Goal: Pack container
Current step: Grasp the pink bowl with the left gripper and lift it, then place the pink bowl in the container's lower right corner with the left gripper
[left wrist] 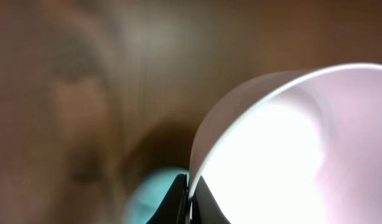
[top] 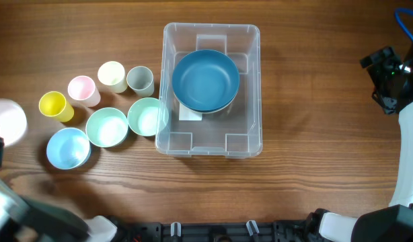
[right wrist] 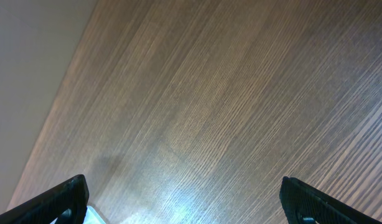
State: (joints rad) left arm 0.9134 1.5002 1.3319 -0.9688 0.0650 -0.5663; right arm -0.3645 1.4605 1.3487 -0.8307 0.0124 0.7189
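I will next move my left gripper over the cups and down to release the bowl, as the container's bare near end is to its right in the overhead view.
The clear plastic container stands in the middle of the table with a white label and a dark blue bowl inside it. My left gripper is shut on the rim of a whitish-pink bowl, which shows at the far left edge in the overhead view. My right gripper is open and empty over bare wood, far right of the container.
Left of the container stand a yellow cup, a pink cup, a cream cup, a grey-green cup, two mint bowls and a light blue bowl.
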